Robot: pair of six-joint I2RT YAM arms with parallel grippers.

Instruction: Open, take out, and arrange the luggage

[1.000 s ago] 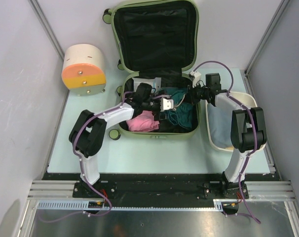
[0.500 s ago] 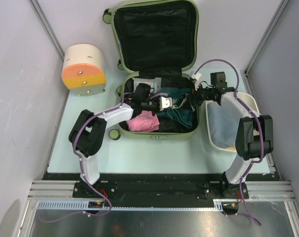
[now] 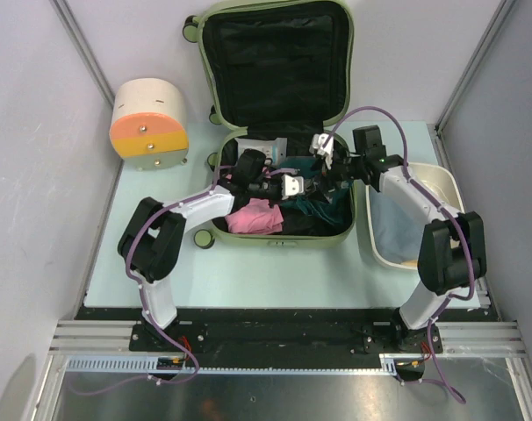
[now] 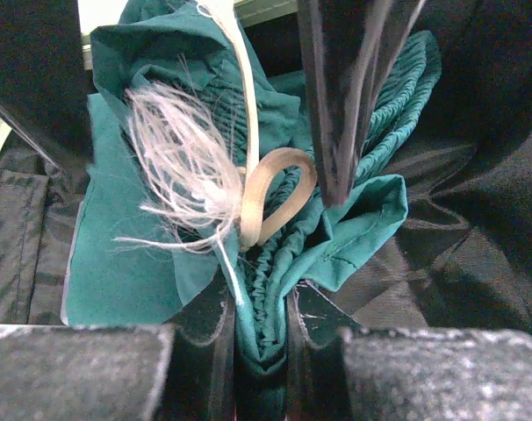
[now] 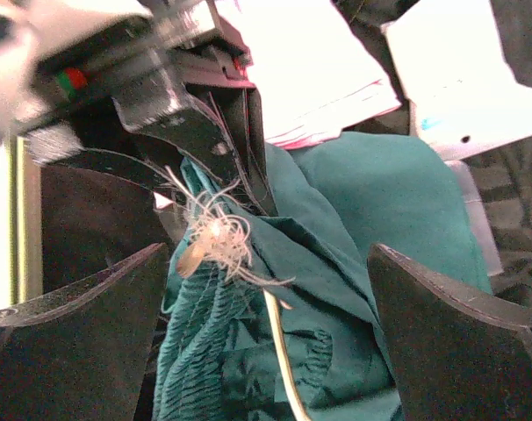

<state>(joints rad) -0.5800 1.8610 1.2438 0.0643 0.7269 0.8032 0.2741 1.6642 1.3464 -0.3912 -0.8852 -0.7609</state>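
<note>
The right gripper lowers its open fingers around the teal garment's fold by the frayed drawstring [image 5: 241,303] below it and closes next, to lift it out of the suitcase.
The luggage [image 3: 347,105], a pale olive suitcase, lies open with its black-lined lid propped up at the back. In its base are a teal garment [image 3: 323,206] and a pink one [image 3: 255,216]. My left gripper [image 3: 306,186] reaches into the base from the left and is opening on a bunched fold of the teal garment [image 4: 125,263]; the cloth is between the fingers [image 4: 260,307]. A cream drawstring with a frayed end [image 4: 183,167] loops just beyond the grip. My right gripper [image 3: 328,165] hovers open over the same garment [image 5: 380,193], jaws wide apart [image 5: 268,263], holding nothing.
A cream-and-orange drum container [image 3: 149,123] stands left of the suitcase. A white oval basin [image 3: 443,182] sits at the right, under the right arm. White paper packets [image 5: 319,70] lie at the back of the suitcase base. Grey walls close in on both sides.
My left gripper has started to open on the teal garment. My right gripper has let go, opened wide and swung left over the suitcase base.
</note>
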